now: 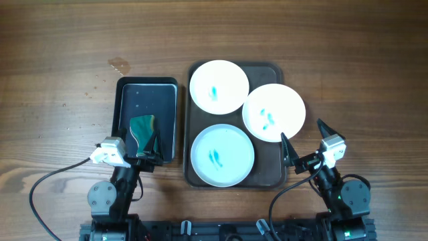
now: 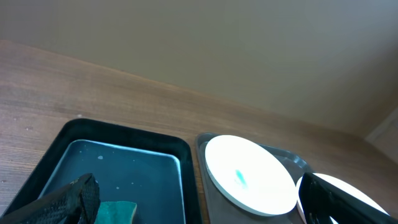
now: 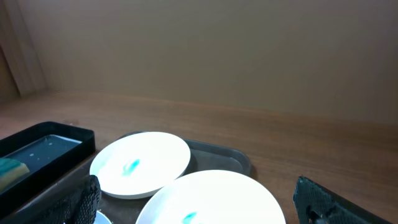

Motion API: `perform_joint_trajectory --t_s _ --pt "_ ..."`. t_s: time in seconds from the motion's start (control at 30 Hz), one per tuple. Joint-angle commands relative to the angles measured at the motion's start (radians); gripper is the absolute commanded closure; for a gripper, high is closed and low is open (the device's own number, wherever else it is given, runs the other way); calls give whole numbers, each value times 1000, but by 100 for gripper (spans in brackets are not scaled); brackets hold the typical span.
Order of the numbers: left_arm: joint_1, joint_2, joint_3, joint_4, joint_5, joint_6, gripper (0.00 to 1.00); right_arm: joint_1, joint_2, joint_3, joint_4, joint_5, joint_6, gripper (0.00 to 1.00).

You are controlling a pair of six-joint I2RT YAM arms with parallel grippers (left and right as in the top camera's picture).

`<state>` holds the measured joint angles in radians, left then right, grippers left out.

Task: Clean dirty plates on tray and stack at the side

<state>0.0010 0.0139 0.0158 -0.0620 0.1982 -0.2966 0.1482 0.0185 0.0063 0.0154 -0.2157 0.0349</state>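
Note:
Next I will tip my right gripper downward and bring it across onto the front plate's facing rim (image 1: 252, 158), since that rim of the front plate lies to its left in the overhead view.
Three white plates with blue-green smears lie on a brown tray (image 1: 273, 70): one at the back left (image 1: 219, 86), one at the right (image 1: 273, 112), one at the front (image 1: 222, 154). A green sponge (image 1: 142, 126) lies in a dark basin (image 1: 127, 90) left of the tray. My left gripper (image 1: 146, 148) is open and empty over the basin's near end, by the sponge (image 2: 118, 212). My right gripper (image 1: 305, 139) is open and empty at the tray's right front corner, just off the right plate (image 3: 217, 196). The back-left plate also shows in the left wrist view (image 2: 249, 174) and the right wrist view (image 3: 140, 163).
The dark basin (image 2: 127, 171) holds a film of water with specks. A small stain (image 1: 119, 65) marks the wood at the back left. Bare wooden tabletop (image 1: 361, 80) lies right of the tray and left of the basin. Cables trail from both arms near the front edge.

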Motion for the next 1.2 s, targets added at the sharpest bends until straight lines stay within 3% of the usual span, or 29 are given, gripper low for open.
perform_joint_trajectory --t_s 0.0,0.13,0.43,0.63,0.7,0.83,0.93,1.03,1.17 --pt "-6 -1 -10 3 -16 13 0 4 -2 -1 2 8 -7 0" --pt "-6 -1 -10 16 -16 12 0 4 -2 -1 3 6 -5 0" --pt "-6 -1 -10 42 90 -111 0 4 -2 31 35 -92 53 0" --pt "-6 18 90 54 119 -180 0 4 98 294 -133 -99 -21 0" --pt "-5 71 190 -26 110 -180 0 4 231 481 -270 -99 -35 0" --pt "-6 314 466 -262 109 -180 0 4 549 867 -624 -100 -20 0" --pt "-6 523 688 -424 128 -179 0 4 740 1086 -793 -148 18 0" --pt "-6 721 908 -595 131 -179 0 4 873 1199 -848 -234 75 0" --pt "-6 857 1054 -692 159 -123 0 4 969 1207 -824 -317 212 0"
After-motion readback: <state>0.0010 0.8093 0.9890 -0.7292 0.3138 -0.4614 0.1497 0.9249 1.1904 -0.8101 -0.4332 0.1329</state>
